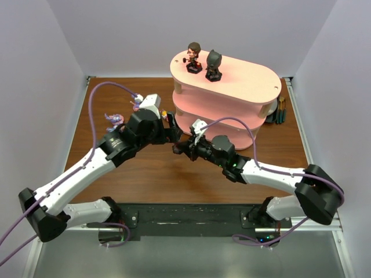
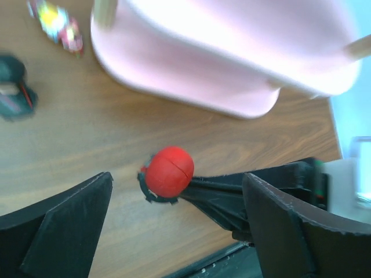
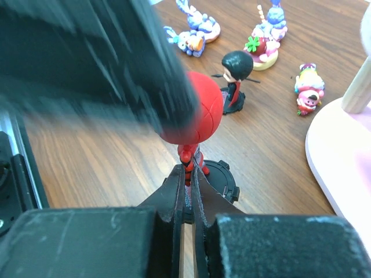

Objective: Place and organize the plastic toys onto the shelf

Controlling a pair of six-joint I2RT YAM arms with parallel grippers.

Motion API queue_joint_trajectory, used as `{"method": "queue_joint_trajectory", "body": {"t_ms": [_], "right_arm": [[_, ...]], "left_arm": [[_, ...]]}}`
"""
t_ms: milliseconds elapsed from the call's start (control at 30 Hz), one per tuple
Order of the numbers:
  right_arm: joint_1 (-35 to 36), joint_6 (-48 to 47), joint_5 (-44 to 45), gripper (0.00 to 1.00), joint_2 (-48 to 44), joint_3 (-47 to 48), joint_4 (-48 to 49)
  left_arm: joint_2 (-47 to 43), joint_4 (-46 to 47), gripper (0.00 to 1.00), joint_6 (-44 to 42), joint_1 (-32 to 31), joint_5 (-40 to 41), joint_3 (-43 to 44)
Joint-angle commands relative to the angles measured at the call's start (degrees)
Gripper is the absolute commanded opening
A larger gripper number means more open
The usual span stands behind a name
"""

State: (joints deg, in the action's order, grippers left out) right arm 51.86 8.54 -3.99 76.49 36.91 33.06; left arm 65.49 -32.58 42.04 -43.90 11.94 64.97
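Observation:
The partly free top board (image 1: 232,80) lies above and outward of my gripper. My right gripper rises outward next and releases the red-masked figurine there beside the black-masked one.
My right gripper (image 3: 189,174) is shut on the body of the red-masked figurine (image 3: 200,113), low over the table in front of the shelf (image 1: 232,87). My left gripper (image 2: 174,226) is open, its fingers (image 2: 69,223) on either side of and above the figurine's red head (image 2: 169,172). From above, the two grippers, left (image 1: 171,132) and right (image 1: 178,148), meet at mid table. The brown-haired (image 1: 193,57) and black-masked (image 1: 214,65) figurines stand on the shelf's top board. The black-haired figurine (image 3: 235,75) stands on the table.
Purple-blue long-eared creatures (image 3: 197,29) and a tiny pink-red toy (image 3: 307,87) lie on the table left of the shelf. The shelf's pink bottom board (image 3: 342,156) and a post (image 3: 359,87) are close on the right. Dark tools (image 1: 280,110) lie behind the shelf's right end.

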Motion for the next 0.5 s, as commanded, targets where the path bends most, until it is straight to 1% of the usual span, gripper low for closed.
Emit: {"method": "queue_joint_trajectory", "body": {"t_ms": [0,100,133,167,200,233,267,333,367,467], "right_arm": [[0.4,0.3,0.9,0.0,-5.7,3.6,-4.3],[0.4,0.2,1.6,0.0,-10.1,5.5,-10.9],[0.4,0.1,1.9,0.0,-11.2,6.3,-12.7],[0.4,0.2,1.8,0.0,-13.1,8.2,-16.8],[0.4,-0.2,1.8,0.0,-14.1,9.1,-18.7],[0.3,-0.4,2.0,0.0,-15.0,11.4,-20.7],[0.4,-0.7,2.1,0.0,-16.4,12.7,-25.1],[0.2,-1.9,2.7,0.0,-17.7,16.8,-29.2],[0.3,-2.2,3.0,0.0,-18.3,18.2,-32.8],[-0.1,-3.3,2.5,0.0,-19.5,24.0,-39.2]], "left_arm": [[-5.9,0.6,1.0,-6.7,0.1,4.9,5.9],[-9.3,0.5,1.0,-10.2,2.3,7.4,6.9],[-10.2,0.7,1.0,-12.0,4.6,7.4,6.8],[-11.6,0.7,1.0,-12.8,6.1,6.6,6.8],[-12.3,0.8,1.0,-13.6,7.7,5.7,6.5],[-12.9,1.1,1.0,-15.3,11.3,4.7,6.1],[-13.7,1.2,1.0,-16.1,12.7,3.1,5.6],[-14.2,1.8,1.0,-18.1,15.4,2.1,3.7],[-14.2,2.2,1.0,-18.7,16.0,1.4,3.0],[-14.3,4.6,1.0,-20.4,19.1,-1.8,-3.1]]}}
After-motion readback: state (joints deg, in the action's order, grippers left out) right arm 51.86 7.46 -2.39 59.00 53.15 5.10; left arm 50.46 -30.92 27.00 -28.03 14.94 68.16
